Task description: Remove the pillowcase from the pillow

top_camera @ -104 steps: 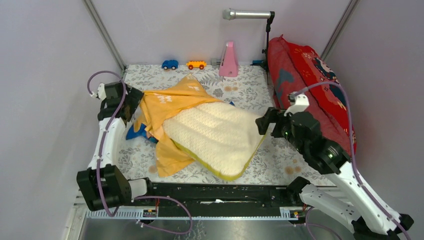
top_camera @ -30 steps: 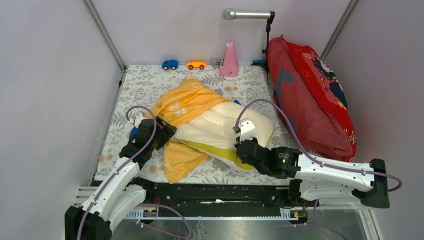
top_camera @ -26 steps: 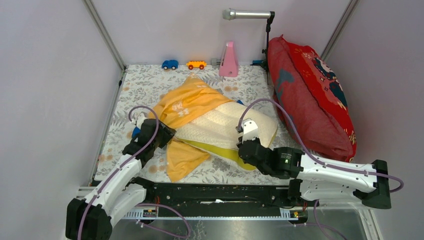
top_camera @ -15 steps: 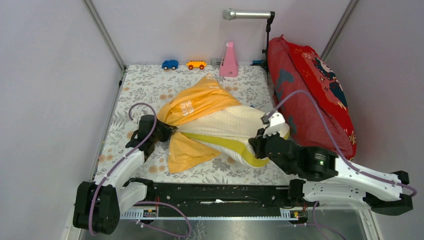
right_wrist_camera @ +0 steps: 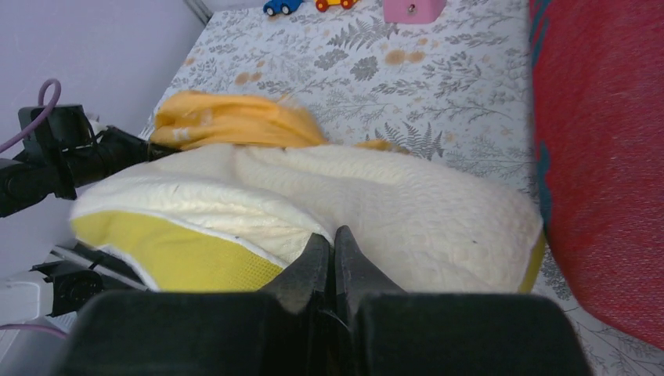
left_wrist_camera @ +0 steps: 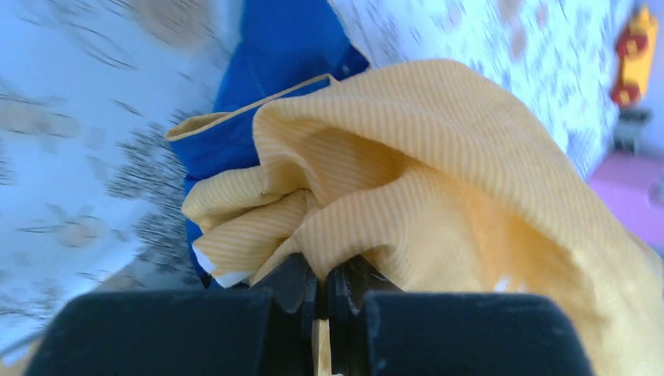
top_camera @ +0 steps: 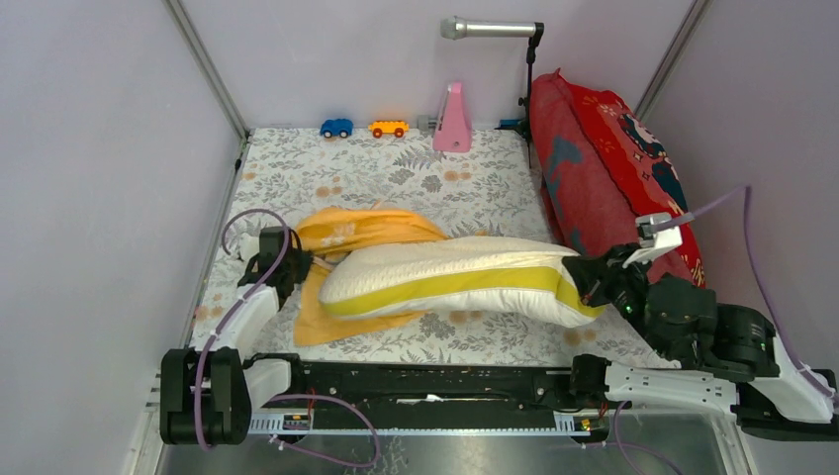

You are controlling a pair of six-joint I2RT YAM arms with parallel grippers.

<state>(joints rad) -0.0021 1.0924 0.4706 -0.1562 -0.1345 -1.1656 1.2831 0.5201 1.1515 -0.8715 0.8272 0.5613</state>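
The pillowcase (top_camera: pixel 358 231) still hugs the pillow's end, so the left gripper next pulls outward toward the clear tabletop by the blue toy car, releasing the fold.
The cream pillow (top_camera: pixel 450 262) with its yellow-green edge band lies stretched across the near half of the table, raised at its right end. My right gripper (top_camera: pixel 584 281) is shut on that end; in the right wrist view its tips (right_wrist_camera: pixel 333 241) pinch the quilted pillow (right_wrist_camera: pixel 407 196). The orange pillowcase (top_camera: pixel 358 231) is bunched at the pillow's left end, still over its far left corner, with a flap under it. My left gripper (top_camera: pixel 299 267) is shut on a fold of the pillowcase (left_wrist_camera: pixel 407 172), the striped cloth caught between its jaws (left_wrist_camera: pixel 329 276). A blue part (left_wrist_camera: pixel 274 47) of the cloth shows behind.
A big red patterned cushion (top_camera: pixel 613 178) leans at the right wall, close to my right arm. At the back edge stand a blue toy car (top_camera: pixel 336 128), an orange toy car (top_camera: pixel 388 128) and a pink block (top_camera: pixel 453 119). A grey rod on a stand (top_camera: pixel 490 30) hangs above.
My left gripper closed on the pillowcase and drew back to the left. My right gripper pulled the pillow rightward, sliding most of it out of the pillowcase, which has bunched up.
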